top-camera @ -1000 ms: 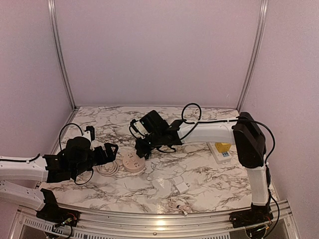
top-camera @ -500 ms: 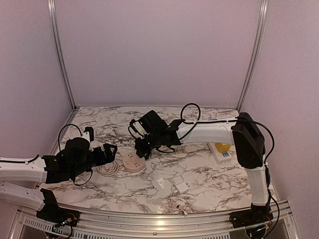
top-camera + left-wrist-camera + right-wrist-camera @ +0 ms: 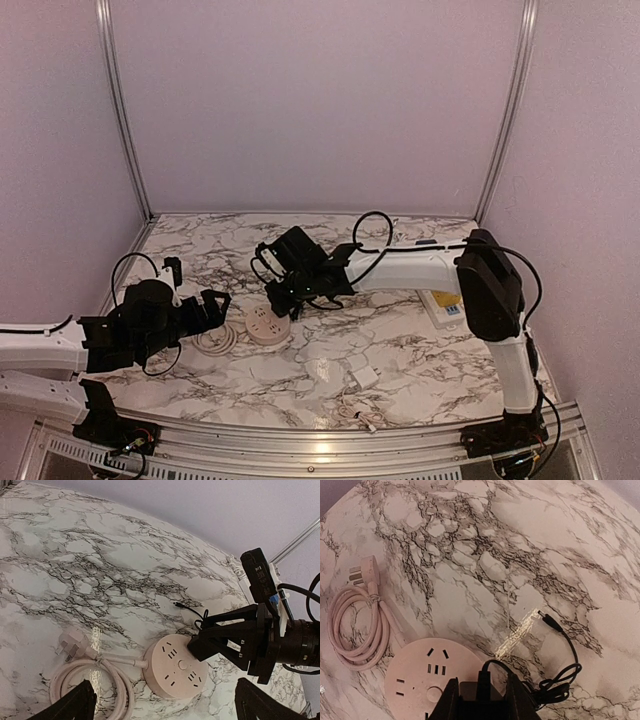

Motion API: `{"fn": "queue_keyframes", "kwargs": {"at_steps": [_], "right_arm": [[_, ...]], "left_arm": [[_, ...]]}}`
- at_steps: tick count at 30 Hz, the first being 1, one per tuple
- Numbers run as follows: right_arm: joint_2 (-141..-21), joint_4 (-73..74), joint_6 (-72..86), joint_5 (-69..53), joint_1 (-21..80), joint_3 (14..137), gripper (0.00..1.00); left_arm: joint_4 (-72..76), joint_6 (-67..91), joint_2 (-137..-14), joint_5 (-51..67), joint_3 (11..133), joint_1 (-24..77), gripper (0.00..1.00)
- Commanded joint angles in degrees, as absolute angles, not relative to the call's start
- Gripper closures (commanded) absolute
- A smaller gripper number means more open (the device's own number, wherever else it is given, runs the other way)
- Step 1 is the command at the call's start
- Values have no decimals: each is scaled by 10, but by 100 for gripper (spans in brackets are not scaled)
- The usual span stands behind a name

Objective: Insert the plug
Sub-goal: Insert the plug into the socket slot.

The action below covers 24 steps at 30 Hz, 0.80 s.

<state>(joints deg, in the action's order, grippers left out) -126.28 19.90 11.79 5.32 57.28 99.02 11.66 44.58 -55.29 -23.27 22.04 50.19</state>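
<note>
My right gripper is due to push down and to its left in the top view and let go, because the socket's edge under the plug (image 3: 283, 324) (image 3: 472, 673) lies there.
A round pink power socket (image 3: 265, 325) lies on the marble table, seen face up in the left wrist view (image 3: 176, 669) and the right wrist view (image 3: 427, 677). My right gripper (image 3: 281, 299) is shut on the black plug (image 3: 483, 682), which hangs just over the socket's right edge. Whether the plug touches the socket I cannot tell. The plug's thin black cable (image 3: 560, 685) trails to the right and ends in a loose barrel jack (image 3: 547, 620). My left gripper (image 3: 218, 305) stands open and empty, left of the socket, its fingertips (image 3: 75, 705) wide apart.
The socket's own pink cord (image 3: 90, 685) is coiled at its left, with a pink three-pin plug (image 3: 70, 647) at its end. A small white adapter (image 3: 365, 377) lies near the front. A white and yellow box (image 3: 447, 303) sits at the right, under the right arm.
My right gripper has shifted a little left and down with the plug, closer over the socket. The left arm has drawn back slightly to the left, still open.
</note>
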Motion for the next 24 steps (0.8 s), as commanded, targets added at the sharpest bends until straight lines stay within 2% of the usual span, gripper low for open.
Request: {"fn": "queue_keyframes", "kwargs": {"at_steps": [1, 8, 18, 24], "right_arm": [[-1296, 246, 113, 65, 586, 991, 100], [-1322, 257, 106, 117, 615, 993, 100], [-1327, 228, 126, 107, 619, 938, 100], [-1366, 252, 122, 84, 619, 961, 100]], "left_arm": [[113, 455, -550, -246, 208, 499, 1], [101, 475, -537, -260, 196, 499, 1], [103, 482, -519, -272, 179, 499, 1], [93, 479, -518, -272, 183, 499, 1]]}}
